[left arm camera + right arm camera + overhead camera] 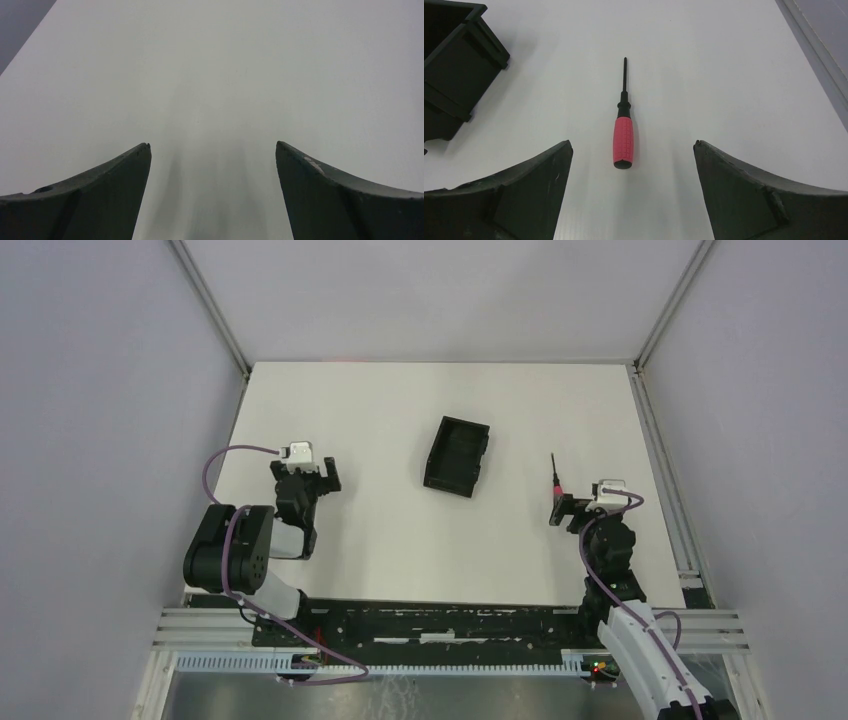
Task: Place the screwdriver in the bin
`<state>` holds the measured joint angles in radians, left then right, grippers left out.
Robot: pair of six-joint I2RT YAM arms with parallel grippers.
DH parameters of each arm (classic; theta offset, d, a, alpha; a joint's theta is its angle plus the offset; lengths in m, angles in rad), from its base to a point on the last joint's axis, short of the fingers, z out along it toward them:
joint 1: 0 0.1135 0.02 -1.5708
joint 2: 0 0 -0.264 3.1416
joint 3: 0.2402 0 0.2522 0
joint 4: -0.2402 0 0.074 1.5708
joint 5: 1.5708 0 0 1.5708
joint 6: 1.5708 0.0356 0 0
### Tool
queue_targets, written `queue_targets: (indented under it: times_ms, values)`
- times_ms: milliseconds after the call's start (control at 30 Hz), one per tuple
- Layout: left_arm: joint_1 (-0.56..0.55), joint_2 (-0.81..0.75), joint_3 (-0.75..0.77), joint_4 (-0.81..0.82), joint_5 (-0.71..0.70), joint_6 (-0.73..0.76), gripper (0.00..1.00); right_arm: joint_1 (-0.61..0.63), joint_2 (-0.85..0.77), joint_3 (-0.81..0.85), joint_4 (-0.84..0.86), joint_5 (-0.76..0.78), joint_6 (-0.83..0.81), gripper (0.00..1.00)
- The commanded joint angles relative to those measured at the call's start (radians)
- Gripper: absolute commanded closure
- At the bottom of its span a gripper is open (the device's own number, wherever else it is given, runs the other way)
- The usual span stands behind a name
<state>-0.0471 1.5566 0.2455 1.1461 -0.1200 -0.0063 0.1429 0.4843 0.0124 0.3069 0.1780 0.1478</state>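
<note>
The screwdriver's black collar (556,480) (624,107) is outward and below, so the robot's right gripper should next move outward and down until its open fingers are on both sides of it, then close.
The screwdriver (555,480), with a red handle and thin dark shaft, lies flat on the white table right of the bin (457,456), a black open-top tray. In the right wrist view the screwdriver (622,140) lies straight ahead with its shaft pointing away. Its handle end sits level with the tips of my right gripper (632,143), which is open and not touching it. A corner of the bin (454,65) shows at the upper left of that view. My right gripper (558,512) hovers just near of the handle. My left gripper (312,478) is open and empty over bare table (213,144).
The white table (400,530) is walled by grey panels with metal frame rails at the left (215,310) and right (665,470). A rail edge (814,40) shows at the upper right of the right wrist view. Black mounting rails (440,625) run along the near edge.
</note>
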Motion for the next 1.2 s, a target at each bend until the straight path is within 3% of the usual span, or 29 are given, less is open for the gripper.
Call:
queue_targets:
  times_ms: [0, 167, 333, 567, 700, 867, 1167]
  values:
    - [0.003, -0.018, 0.003, 0.025, 0.007, -0.015, 0.0, 0.0, 0.005, 0.018, 0.048, 0.0, -0.024, 0.02]
    - [0.003, -0.018, 0.003, 0.026, 0.008, -0.015, 0.0, -0.001, 0.039, 0.125, 0.004, 0.004, -0.032, 0.02]
    - [0.003, -0.017, 0.003, 0.026, 0.007, -0.016, 0.0, -0.001, 0.197, 0.403, -0.164, 0.012, -0.087, 0.02]
    - [0.003, -0.018, 0.003, 0.026, 0.007, -0.015, 0.0, -0.003, 0.646, 1.058, -0.669, 0.002, -0.177, 0.02]
    - [0.004, -0.018, 0.003, 0.026, 0.008, -0.016, 0.0, -0.021, 0.914, 1.314, -0.906, -0.069, -0.221, 0.02]
    - [0.004, -0.017, 0.003, 0.026, 0.008, -0.016, 0.0, -0.04, 1.12, 1.293, -0.944, -0.141, -0.227, 0.08]
    - [0.004, -0.018, 0.003, 0.026, 0.008, -0.015, 0.0, -0.06, 1.287, 1.115, -0.833, -0.166, -0.198, 0.25]
